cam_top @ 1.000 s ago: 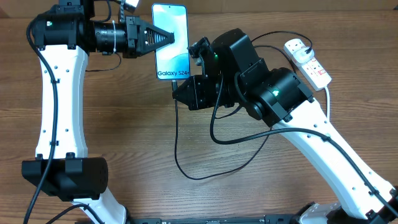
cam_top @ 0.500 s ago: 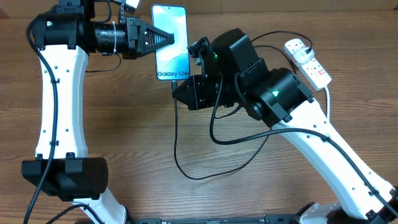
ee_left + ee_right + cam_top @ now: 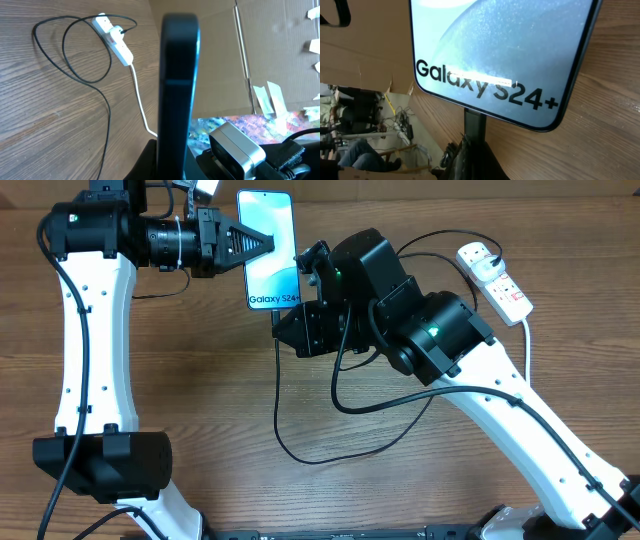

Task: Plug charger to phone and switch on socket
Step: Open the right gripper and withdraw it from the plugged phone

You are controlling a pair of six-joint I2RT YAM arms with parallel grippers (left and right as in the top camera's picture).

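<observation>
The left gripper lowers the phone flat onto the bare tabletop below next and releases it, as the charger's connector already meets the phone's bottom edge.
The phone (image 3: 270, 248), its blue screen lit and reading "Galaxy S24+", is held above the table at the back by my left gripper (image 3: 273, 245), which is shut on its side edge. In the left wrist view the phone (image 3: 177, 85) shows edge-on between the fingers. My right gripper (image 3: 284, 328) sits just below the phone's bottom edge, shut on the charger's connector tip (image 3: 475, 125). That tip reaches up to the bottom edge of the phone (image 3: 500, 50). The black charger cable (image 3: 300, 452) loops over the table to the white socket strip (image 3: 497, 278) at the back right.
The socket strip (image 3: 114, 37) and cable loops (image 3: 85, 55) also show in the left wrist view, with the strip's thick white cord (image 3: 141, 107) running off it. A cardboard wall (image 3: 220, 55) stands behind the table's far edge.
The phone and both grippers have shifted slightly left. The cable loop has followed a little. Both grips are unchanged.
</observation>
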